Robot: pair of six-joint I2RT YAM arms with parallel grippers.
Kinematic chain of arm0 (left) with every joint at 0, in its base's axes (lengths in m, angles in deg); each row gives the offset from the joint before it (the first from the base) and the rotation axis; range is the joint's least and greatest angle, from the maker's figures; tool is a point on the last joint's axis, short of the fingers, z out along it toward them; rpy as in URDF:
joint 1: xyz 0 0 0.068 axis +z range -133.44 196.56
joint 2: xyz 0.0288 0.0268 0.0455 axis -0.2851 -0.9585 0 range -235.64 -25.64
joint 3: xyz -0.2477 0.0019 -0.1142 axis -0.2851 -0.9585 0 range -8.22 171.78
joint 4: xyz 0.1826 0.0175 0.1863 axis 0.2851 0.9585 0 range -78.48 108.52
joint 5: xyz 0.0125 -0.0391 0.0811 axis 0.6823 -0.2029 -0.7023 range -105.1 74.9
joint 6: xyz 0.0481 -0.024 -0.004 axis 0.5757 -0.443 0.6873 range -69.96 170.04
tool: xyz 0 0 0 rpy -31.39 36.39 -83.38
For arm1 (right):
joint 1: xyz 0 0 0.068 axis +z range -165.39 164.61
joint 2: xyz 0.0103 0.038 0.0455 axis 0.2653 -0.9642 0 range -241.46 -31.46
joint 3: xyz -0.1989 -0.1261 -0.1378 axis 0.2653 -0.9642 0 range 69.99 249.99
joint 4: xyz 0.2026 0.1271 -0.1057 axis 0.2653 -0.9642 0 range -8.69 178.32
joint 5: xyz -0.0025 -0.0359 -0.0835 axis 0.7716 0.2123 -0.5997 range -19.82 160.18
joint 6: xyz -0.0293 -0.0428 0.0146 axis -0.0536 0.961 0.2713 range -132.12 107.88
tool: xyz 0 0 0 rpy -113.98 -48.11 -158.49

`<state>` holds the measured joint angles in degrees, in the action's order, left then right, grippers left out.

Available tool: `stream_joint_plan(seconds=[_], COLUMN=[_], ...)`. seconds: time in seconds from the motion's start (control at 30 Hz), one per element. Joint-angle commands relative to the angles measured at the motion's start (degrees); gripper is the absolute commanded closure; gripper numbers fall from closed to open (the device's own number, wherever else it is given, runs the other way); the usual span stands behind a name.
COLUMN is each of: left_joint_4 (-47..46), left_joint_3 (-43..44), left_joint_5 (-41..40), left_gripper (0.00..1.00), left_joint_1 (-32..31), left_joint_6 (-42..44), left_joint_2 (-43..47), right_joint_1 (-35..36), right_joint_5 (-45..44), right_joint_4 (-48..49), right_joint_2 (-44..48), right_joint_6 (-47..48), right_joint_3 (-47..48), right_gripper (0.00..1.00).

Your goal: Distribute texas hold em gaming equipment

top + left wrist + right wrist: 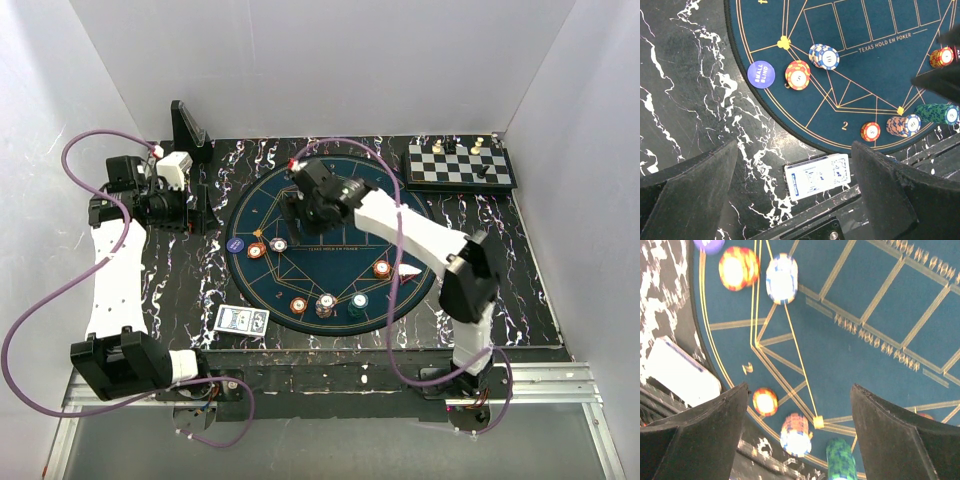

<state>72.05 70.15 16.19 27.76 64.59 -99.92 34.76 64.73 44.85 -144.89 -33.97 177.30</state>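
The orange chip at the mat's near rim and the teal stack are close on either side of the peach-and-blue stack, so the right gripper will move back and down on that stack with narrowed fingers around its top chips.
Poker chips sit in stacks on the round blue mat: an orange stack and a white-and-blue one at its left. Along the near rim stand an orange chip, a mixed stack and a teal stack. Another orange chip lies right. A blue-backed card deck lies on the table by the mat's near-left edge. My right gripper hovers open over the mat, empty, with the mixed stack below. My left gripper hangs open high above the table, left of the mat.
A purple "small blind" disc lies at the mat's left rim. A chessboard with pieces sits at the back right. A black stand rises at the back left. White walls enclose the marbled black table.
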Motion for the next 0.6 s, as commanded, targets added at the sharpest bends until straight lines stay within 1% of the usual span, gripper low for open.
stream_joint_plan(seconds=[0.0, 0.1, 0.17, 0.33, 0.57], left_joint_4=[1.34, 1.17, 1.17, 1.43, 1.52], left_joint_3=[-0.93, -1.81, -1.90, -1.11, -0.59], left_joint_5=[1.76, 1.50, 1.23, 1.49, 1.15], left_gripper=[0.02, 0.02, 0.02, 0.02, 0.02], left_joint_1=[0.49, 0.40, 0.40, 0.49, 0.40], left_joint_6=[-0.31, -0.57, -0.75, -1.36, -1.28], left_joint_2=[3.44, 4.05, 4.14, 3.62, 3.27], right_joint_1=[3.98, 5.92, 7.32, 9.79, 11.11], right_joint_5=[-1.75, -0.61, -0.70, -0.52, -0.35], right_joint_4=[2.59, 3.82, 4.61, 5.23, 6.02], right_joint_2=[8.38, 12.34, 13.58, 13.58, 11.74], right_joint_6=[-0.12, -1.27, -1.53, -2.41, -3.20], right_joint_3=[-16.30, -23.87, -26.79, -29.43, -30.75], right_gripper=[0.11, 0.11, 0.10, 0.09, 0.09])
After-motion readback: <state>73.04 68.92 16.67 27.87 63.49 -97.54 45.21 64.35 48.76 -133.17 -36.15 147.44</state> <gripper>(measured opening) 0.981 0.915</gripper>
